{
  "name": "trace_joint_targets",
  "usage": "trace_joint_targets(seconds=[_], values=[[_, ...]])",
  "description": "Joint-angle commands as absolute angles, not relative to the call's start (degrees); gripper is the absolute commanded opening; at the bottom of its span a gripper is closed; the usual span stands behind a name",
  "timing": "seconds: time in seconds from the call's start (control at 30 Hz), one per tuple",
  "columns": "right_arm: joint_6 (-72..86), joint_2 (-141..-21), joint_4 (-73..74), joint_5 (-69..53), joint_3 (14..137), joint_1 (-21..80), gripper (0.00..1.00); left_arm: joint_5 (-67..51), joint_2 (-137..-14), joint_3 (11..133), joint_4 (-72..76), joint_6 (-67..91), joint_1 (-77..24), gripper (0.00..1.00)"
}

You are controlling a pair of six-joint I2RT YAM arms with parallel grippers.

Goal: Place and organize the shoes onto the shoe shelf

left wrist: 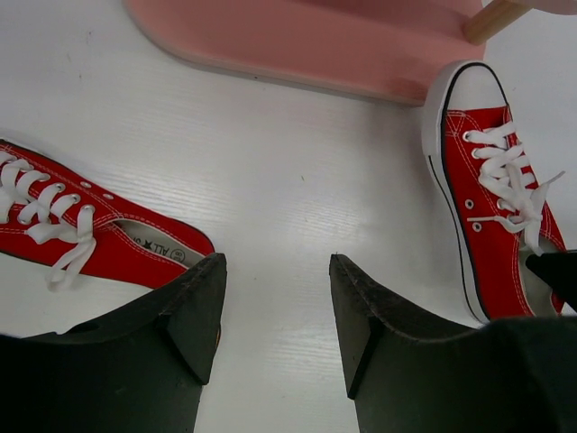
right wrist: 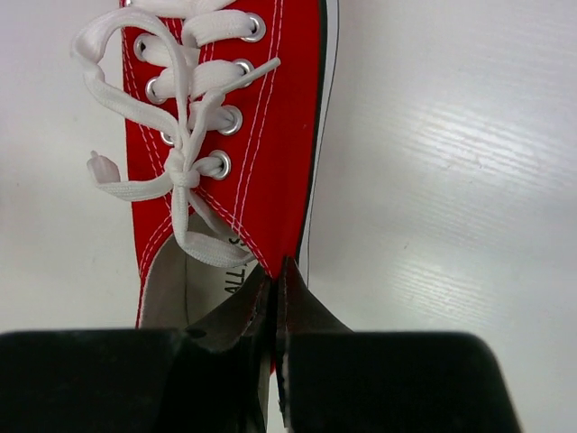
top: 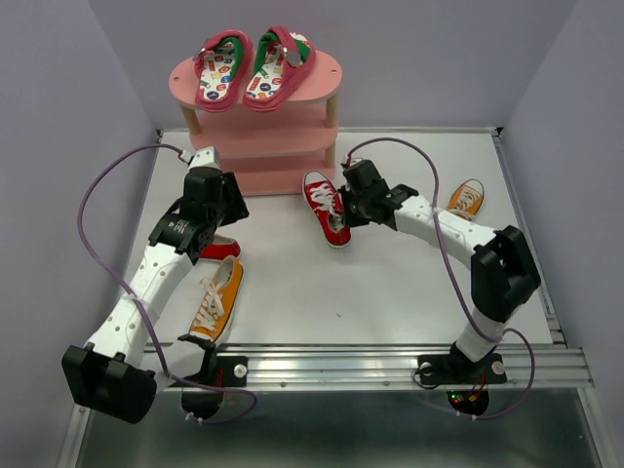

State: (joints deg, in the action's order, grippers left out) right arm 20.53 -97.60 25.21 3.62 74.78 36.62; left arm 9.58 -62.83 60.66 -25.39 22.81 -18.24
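Observation:
My right gripper needs to move outward and to the left in the top view, to bring the red sneaker toe first over the shelf's bottom board (top: pixel 277 176), where there is bare space.
The pink shoe shelf (top: pixel 292 136) stands at the back, with the pink flip-flops (top: pixel 252 68) side by side on its top board. My right gripper (top: pixel 348 213) is shut on the side wall of a red sneaker (top: pixel 325 205) just in front of the shelf; in the right wrist view the jaws (right wrist: pixel 275 280) pinch the collar of that sneaker (right wrist: pixel 225 135). My left gripper (left wrist: pixel 278 298) is open and empty over bare table, between the second red sneaker (left wrist: pixel 81 225) on its left and the held one (left wrist: pixel 496 198) on its right. From above the left gripper (top: pixel 226 200) is near the shelf's left foot.
One orange sneaker (top: pixel 217 300) lies beside my left arm at the front left. The other orange sneaker (top: pixel 467 199) lies at the right behind my right arm. The second red sneaker (top: pixel 220 249) is partly under my left arm. The shelf's bottom board (left wrist: pixel 306 41) is close ahead of the left gripper.

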Motion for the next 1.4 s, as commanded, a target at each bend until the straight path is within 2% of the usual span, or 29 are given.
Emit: trace_joint_targets(seconds=[0.0, 0.47, 1.1, 1.17, 1.2, 1.23, 1.33, 1.37], values=[[21.79, -100.2, 19.51, 8.6, 84.71, 36.65, 0.01, 10.99, -61.08, 63.28, -24.61, 23.47, -17.84, 0.61], [27.07, -120.13, 18.9, 18.53, 105.72, 36.65, 0.01, 11.95, -60.56, 63.72, -25.05, 22.85, -17.67, 0.61], [35.59, -127.0, 11.96, 24.0, 111.53, 36.65, 0.02, 11.69, -59.5, 63.54, -25.49, 22.68, -17.67, 0.61], [36.56, -127.18, 10.2, 23.47, 110.75, 36.65, 0.13, 11.51, -59.59, 63.46, -25.49, 22.76, -17.58, 0.61], [36.82, -127.18, 9.33, 23.03, 110.39, 36.65, 0.27, 11.43, -59.59, 63.46, -25.49, 22.85, -17.67, 0.61], [36.91, -127.18, 9.14, 22.85, 110.22, 36.65, 0.33, 11.51, -59.59, 63.37, -25.58, 22.76, -17.67, 0.61], [37.0, -127.0, 9.05, 21.89, 109.43, 36.65, 0.44, 11.69, -59.41, 63.02, -25.4, 22.85, -17.67, 0.61], [36.91, -126.74, 8.88, 21.62, 108.99, 36.65, 0.5, 11.69, -59.5, 62.93, -25.4, 22.85, -17.67, 0.61]])
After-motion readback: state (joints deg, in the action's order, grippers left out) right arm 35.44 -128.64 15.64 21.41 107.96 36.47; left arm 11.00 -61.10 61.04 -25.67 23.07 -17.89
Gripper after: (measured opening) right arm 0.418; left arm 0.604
